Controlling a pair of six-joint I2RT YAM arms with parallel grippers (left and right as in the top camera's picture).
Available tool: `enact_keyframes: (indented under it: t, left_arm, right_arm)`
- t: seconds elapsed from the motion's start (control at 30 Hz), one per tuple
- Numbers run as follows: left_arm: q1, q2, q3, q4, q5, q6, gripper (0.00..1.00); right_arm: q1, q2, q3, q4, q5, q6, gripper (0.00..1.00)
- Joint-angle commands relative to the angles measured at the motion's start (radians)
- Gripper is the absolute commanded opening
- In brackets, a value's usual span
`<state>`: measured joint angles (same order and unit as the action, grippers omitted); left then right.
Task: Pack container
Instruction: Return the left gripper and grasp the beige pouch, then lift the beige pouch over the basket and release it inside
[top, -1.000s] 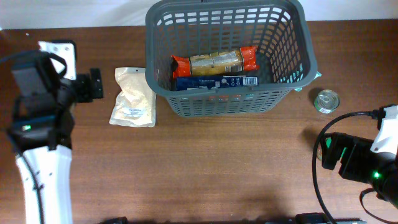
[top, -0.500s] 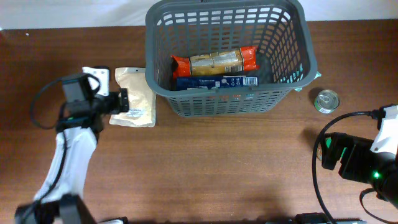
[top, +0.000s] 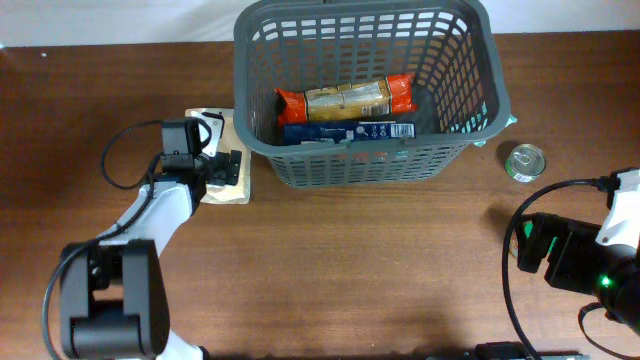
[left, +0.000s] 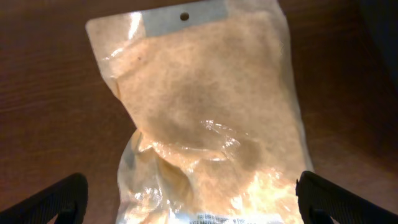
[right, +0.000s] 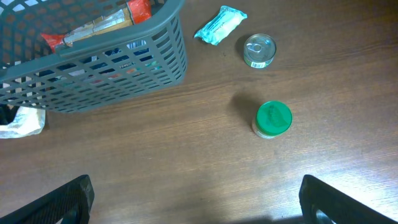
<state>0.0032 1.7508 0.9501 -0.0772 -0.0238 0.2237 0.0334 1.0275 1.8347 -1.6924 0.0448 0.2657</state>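
My left gripper moves down onto the bag's middle (left: 214, 177) next and closes. The beige bag lies flat below, and the open fingers already reach across its width.
The dark grey basket (top: 360, 165) stands at the back middle of the table and also shows in the right wrist view (right: 93, 78). Inside it lie an orange-ended pack (top: 345, 97) and a blue box (top: 345, 131). A beige pouch printed with small drawings (top: 207, 122) lies flat just left of the basket. My left gripper (top: 228, 170) is open right over that pouch (left: 205, 112), with one finger on each side of it (left: 196, 205). My right gripper (right: 199, 205) is open and empty above bare table at the front right.
A small tin can (top: 526, 162) stands right of the basket, also seen in the right wrist view (right: 259, 50). A green-lidded jar (right: 273, 119) stands nearer the front. A teal packet (right: 220, 25) lies by the basket's right corner.
My left arm has swung right from the far left edge to over the pouch. The right arm and the basket have not moved.
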Motion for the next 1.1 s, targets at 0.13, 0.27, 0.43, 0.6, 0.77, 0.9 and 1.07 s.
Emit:
enact_keyframes:
  t: [0.13, 0.27, 0.43, 0.6, 0.77, 0.9, 1.07]
  left_arm:
    - [-0.029, 0.108, -0.007, 0.102, -0.026, 0.017, 0.99]
    - [-0.029, 0.160, -0.007, 0.103, -0.024, 0.012, 0.99]
    - [-0.029, 0.217, -0.007, 0.084, -0.017, 0.008, 0.99]
    - [-0.029, 0.241, -0.007, 0.048, -0.008, 0.002, 0.56]
    - [-0.029, 0.241, -0.007, 0.043, -0.006, 0.001, 0.14]
    - [-0.029, 0.233, -0.001, 0.042, -0.008, -0.014, 0.02]
    - [-0.028, 0.136, 0.044, 0.031, -0.081, -0.090, 0.02]
  right_arm:
    - [-0.001, 0.002, 0.001, -0.006, 0.013, 0.009, 0.99]
    - [-0.001, 0.002, 0.001, -0.006, 0.013, 0.009, 0.99]
    - [-0.001, 0.002, 0.001, -0.006, 0.013, 0.009, 0.99]
    - [-0.001, 0.002, 0.001, -0.006, 0.013, 0.009, 0.99]
    - [-0.001, 0.002, 0.001, -0.006, 0.013, 0.009, 0.99]
    - [-0.001, 0.002, 0.001, -0.006, 0.013, 0.009, 0.99]
    - [-0.001, 0.002, 0.001, -0.006, 0.013, 0.009, 0.99]
